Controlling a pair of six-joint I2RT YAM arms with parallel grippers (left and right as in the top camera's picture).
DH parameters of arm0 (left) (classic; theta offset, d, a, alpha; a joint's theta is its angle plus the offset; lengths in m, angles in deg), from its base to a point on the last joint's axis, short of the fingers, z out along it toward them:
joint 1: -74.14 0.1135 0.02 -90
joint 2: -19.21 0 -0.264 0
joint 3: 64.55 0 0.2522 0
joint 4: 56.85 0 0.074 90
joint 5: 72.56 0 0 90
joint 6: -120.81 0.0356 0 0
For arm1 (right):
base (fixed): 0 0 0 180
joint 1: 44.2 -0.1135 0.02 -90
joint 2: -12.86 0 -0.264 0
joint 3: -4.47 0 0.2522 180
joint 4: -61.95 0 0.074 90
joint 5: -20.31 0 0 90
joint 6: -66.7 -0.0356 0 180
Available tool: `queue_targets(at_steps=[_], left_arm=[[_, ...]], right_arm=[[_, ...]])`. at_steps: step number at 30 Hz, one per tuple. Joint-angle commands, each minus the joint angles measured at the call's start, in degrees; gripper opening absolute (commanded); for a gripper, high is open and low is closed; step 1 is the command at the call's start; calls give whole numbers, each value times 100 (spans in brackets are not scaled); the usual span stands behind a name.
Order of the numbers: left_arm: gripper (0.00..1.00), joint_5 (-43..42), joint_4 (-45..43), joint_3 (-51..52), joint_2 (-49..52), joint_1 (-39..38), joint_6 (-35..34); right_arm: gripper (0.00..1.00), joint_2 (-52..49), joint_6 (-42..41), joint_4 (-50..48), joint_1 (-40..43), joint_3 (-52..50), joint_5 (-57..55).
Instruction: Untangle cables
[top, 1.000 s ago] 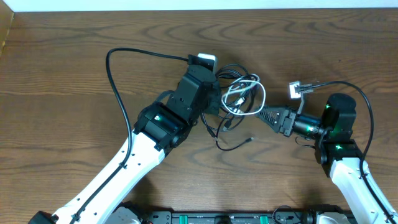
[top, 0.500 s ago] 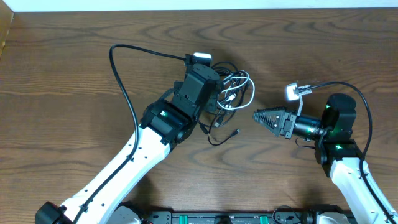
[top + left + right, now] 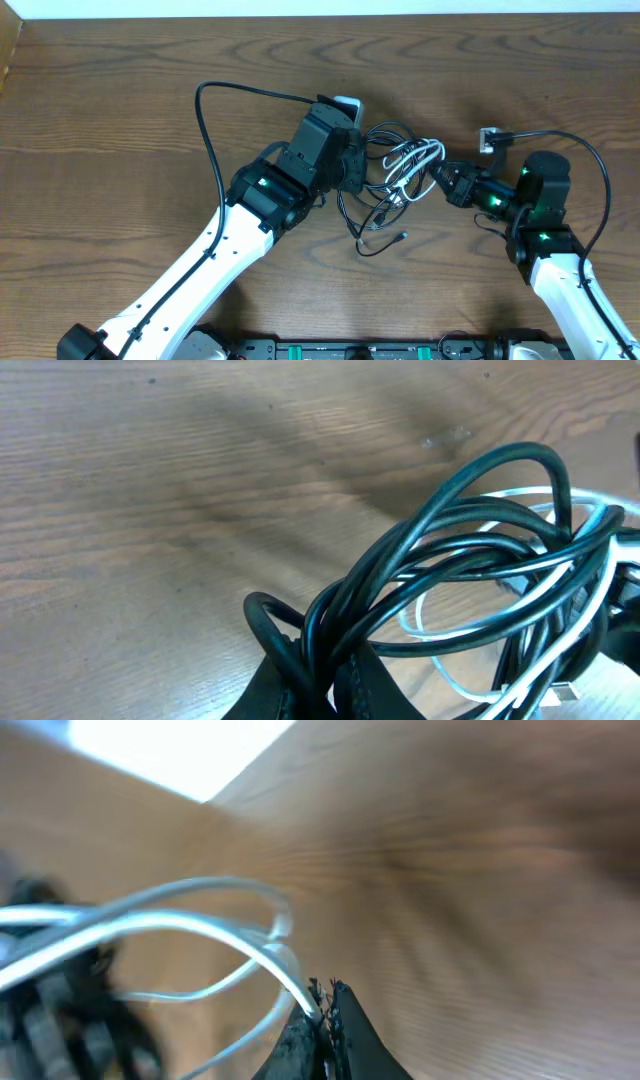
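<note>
My right gripper pulls the white cord (image 3: 418,154) toward the right in the overhead view next, over bare tabletop, then releases it, since it still threads the black loops.
The cables (image 3: 398,170) form one tangle of black loops and a white cord in the middle of the table. My left gripper (image 3: 360,168) is shut on several black strands at the tangle's left side; its view shows the fingers (image 3: 375,690) pinching the black loops (image 3: 450,550), with the white cord (image 3: 520,600) threaded through them. My right gripper (image 3: 438,173) is at the tangle's right side, shut on the white cord (image 3: 418,154). The right wrist view shows that gripper (image 3: 325,992) clamping the white cord (image 3: 190,925). One black plug end (image 3: 400,237) trails toward the front.
A thick black arm wire (image 3: 212,140) arcs out behind my left arm, and another (image 3: 596,165) loops over my right arm. The wooden table (image 3: 120,200) ends at its far edge (image 3: 320,14) along the top of the overhead view.
My right gripper moved a little to the right and shut on the white cord. My left gripper shifted right with the black strands, and the tangle is still bunched up between both.
</note>
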Motion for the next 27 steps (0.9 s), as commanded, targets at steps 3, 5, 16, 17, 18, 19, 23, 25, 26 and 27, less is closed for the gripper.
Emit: queue_targets(at_steps=[3, 5, 16, 17, 18, 19, 23, 25, 26, 27], left_arm=[[8, -197, 7, -140, -739, 190, 199], [8, -197, 125, -140, -1150, 393, 203], [8, -155, 369, -140, -2251, 1392, 575], [8, -83, 369, -140, -2295, 1504, 588], [8, 101, 369, -140, -2319, 1657, 586], [8, 162, 369, -140, -2321, 1718, 586], [8, 186, 378, -140, -2306, 1947, 575], [8, 184, 391, -140, -2308, 1945, 529], [8, 181, 413, -140, -2306, 1945, 476], [8, 181, 461, -140, -2306, 1945, 380]], right_arm=[[1, 50, -94, 804, -39, 24, -2540], [1, 50, -76, 885, -31, 24, -2981], [1, 50, -76, 1574, 608, 24, -3543], [1, 50, -76, 1626, 660, 24, -3543], [1, 50, -74, 1690, 765, 24, -3543], [1, 50, -74, 1703, 813, 24, -3545], [1, 50, -72, 1773, 957, 24, -3825], [1, 50, -74, 1843, 988, 24, -4087], [1, 50, -74, 1875, 1003, 24, -4223], [1, 50, -74, 1930, 1038, 24, -4437]])
